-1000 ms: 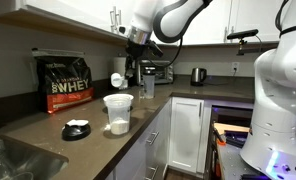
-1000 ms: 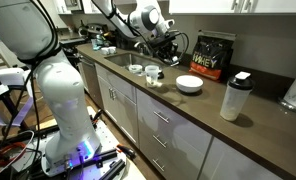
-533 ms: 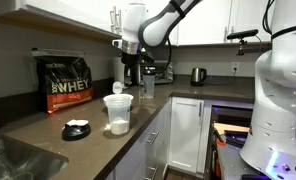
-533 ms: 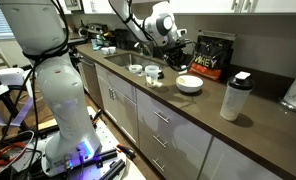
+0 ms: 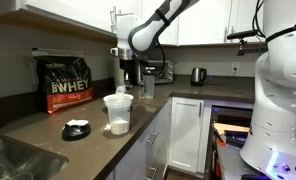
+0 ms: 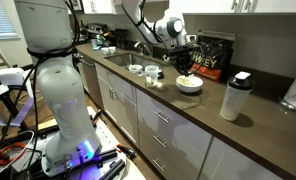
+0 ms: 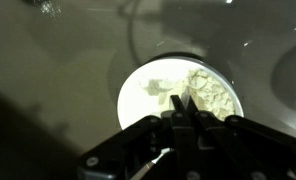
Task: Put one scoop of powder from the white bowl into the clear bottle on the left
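Next, my gripper shifts a little over the powder beside the bowl's rim beyond its fingers and releases the small white scoop, since the bowl lies open below.
My gripper hangs over the white bowl, which holds pale powder. In the wrist view the fingers are pressed together just above the powder, and the bowl's rim shows below them. The gripper is shut on the small white scoop, which hangs below the fingers; in the wrist view the fingers mostly hide it. The clear bottle stands open on the counter, apart from the bowl. In an exterior view it stands to the left of the bowl, apart from the gripper.
A black whey bag stands against the wall behind the bowl. A white-and-dark lid lies near the bottle. Two small cups sit by the sink. A kettle stands at the far corner.
The gripper has carried the scoop away from the small cups toward the bowl and lowered it to just above the powder.
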### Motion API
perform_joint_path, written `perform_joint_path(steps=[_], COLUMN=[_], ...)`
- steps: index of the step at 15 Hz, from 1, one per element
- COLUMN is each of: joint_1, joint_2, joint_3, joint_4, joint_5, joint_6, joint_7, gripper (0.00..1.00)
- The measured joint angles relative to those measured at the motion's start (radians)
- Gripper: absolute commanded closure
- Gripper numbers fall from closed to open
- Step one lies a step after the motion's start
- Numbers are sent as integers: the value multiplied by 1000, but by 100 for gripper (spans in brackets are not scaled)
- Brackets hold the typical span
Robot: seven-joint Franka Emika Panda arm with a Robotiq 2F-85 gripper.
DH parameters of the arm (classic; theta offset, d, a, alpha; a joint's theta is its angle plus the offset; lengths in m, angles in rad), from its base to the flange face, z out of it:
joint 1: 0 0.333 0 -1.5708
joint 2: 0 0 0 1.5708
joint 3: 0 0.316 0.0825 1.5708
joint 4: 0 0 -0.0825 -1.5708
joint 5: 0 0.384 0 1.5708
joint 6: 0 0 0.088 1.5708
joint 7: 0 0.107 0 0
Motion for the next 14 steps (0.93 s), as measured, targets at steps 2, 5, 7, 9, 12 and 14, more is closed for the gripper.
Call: perform_joint_path(steps=[2, 5, 7, 9, 12, 14], joint_1=[0, 0, 0, 0, 0, 2], joint_2=[15, 30, 40, 49, 63, 64], joint_3=[-4, -6, -6, -6, -6, -6], joint_4=[17, 30, 35, 39, 42, 42], joint_5=[0, 2, 4, 4, 4, 4], joint_6=[-27, -59, -73, -86, -95, -97], joint_7=[1, 1, 1, 1, 1, 1], gripper=[99, 99, 99, 99, 64, 52])
